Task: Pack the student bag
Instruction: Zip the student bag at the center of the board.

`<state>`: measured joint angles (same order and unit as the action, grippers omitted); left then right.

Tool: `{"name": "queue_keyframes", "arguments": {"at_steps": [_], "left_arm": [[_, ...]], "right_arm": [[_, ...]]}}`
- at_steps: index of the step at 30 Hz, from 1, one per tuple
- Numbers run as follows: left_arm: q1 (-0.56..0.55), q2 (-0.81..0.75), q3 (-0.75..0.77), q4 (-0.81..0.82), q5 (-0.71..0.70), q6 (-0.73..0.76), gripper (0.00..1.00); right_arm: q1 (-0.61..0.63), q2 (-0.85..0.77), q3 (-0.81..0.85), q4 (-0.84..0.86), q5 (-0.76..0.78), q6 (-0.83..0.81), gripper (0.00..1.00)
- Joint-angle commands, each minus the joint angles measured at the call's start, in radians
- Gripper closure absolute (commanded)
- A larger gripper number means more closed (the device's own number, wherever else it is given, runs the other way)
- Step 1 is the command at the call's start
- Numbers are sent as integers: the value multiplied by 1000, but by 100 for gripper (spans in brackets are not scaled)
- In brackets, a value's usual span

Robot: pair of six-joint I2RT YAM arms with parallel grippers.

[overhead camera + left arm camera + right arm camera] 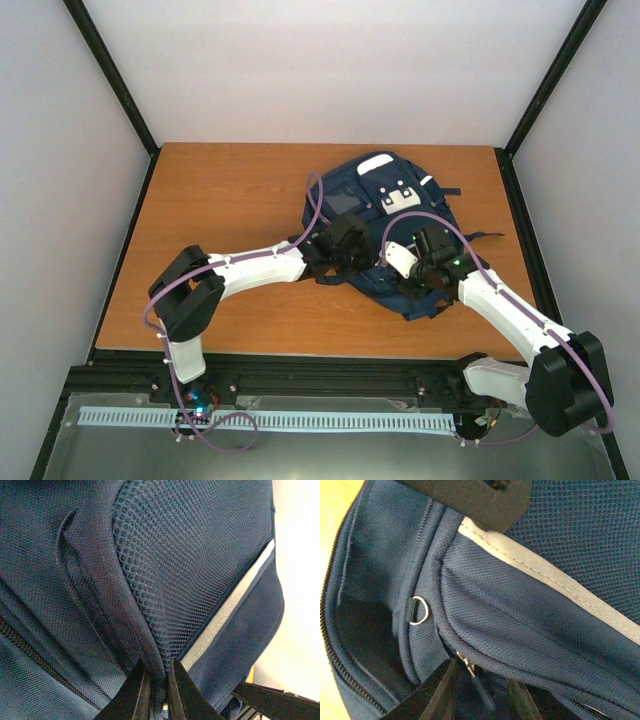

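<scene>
Next, my left gripper draws the fold of the bag left in the top view toward bare wood and releases it, as the bag lies crooked.
The navy student bag lies flat on the wooden table, right of centre. My left gripper comes in at its left side. In the left wrist view this left gripper is shut on a fold of the bag's fabric where the mesh pocket meets a seam. My right gripper is over the bag's near right part. In the right wrist view the right gripper stands open, its jaws either side of a metal zipper pull under a fabric flap.
A small metal D-ring sits on a seam left of the zipper pull. A grey stripe runs across the bag. Dark straps trail off the bag's right side. Black frame posts and grey walls enclose the table.
</scene>
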<state>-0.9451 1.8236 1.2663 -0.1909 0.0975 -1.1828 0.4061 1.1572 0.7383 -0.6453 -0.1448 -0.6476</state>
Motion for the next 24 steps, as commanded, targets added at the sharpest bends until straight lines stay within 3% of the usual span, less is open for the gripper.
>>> {"name": "queue_keyframes", "arguments": {"at_steps": [1,6,12,24], "left_arm": [[-9,-70,59,91,43,1,99],[-9,-76,51,85,33,4,99],[-9,-80,25,46,-15,26,99],[-4,-81,-75,20,-43,45,99]], "right_arm": [[16,-10,-10,132,42,30,72],[22,6,-8,125,85,23,87],[21,-2,63,-25,120,-36,96],[5,22,103,-256,139,-81,97]]}}
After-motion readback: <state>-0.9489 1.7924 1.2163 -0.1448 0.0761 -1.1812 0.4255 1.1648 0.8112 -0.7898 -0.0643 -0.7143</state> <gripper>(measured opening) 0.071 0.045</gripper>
